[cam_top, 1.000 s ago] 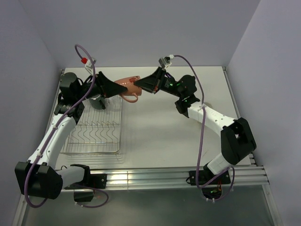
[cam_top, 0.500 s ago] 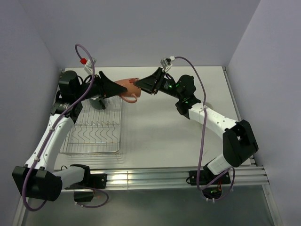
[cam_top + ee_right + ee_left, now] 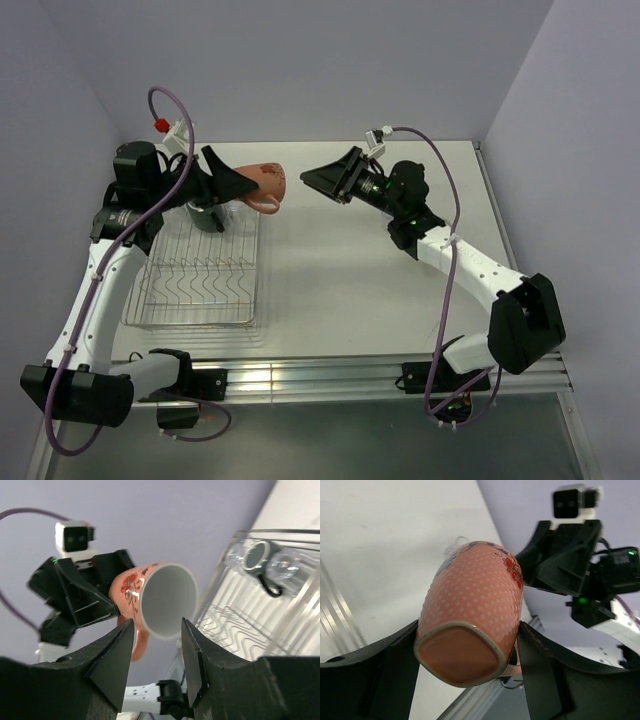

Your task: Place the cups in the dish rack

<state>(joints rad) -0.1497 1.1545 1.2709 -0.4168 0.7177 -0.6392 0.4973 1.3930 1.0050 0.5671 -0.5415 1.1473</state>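
Observation:
The mug goes over the bare rack wires below next: my left gripper will swing left in the top view, lower, tip the mug's opening down and release it.
The orange mug (image 3: 265, 181), white inside with a red flower print, hangs on its side in the air above the dish rack's far right corner. My left gripper (image 3: 243, 184) is shut on the orange mug (image 3: 475, 600), its fingers (image 3: 395, 665) pressing the sides near the base. My right gripper (image 3: 312, 180) stands open a short way to the mug's right, apart from it. In the right wrist view the mug's mouth (image 3: 167, 600) faces the open right gripper (image 3: 156, 632). The dish rack (image 3: 200, 285) lies at the table's left.
A dark grey-green mug (image 3: 206, 216) sits at the rack's far end, seen upside down (image 3: 256, 555) between two clear tumblers (image 3: 283, 565) (image 3: 233, 558). The rack's wavy prongs (image 3: 240, 625) nearer me are bare. The table's right edge rail (image 3: 500, 230) runs beside the right arm.
My right gripper has opened, let go of the orange mug and drawn back to the right. The left gripper keeps the mug and has shifted slightly left.

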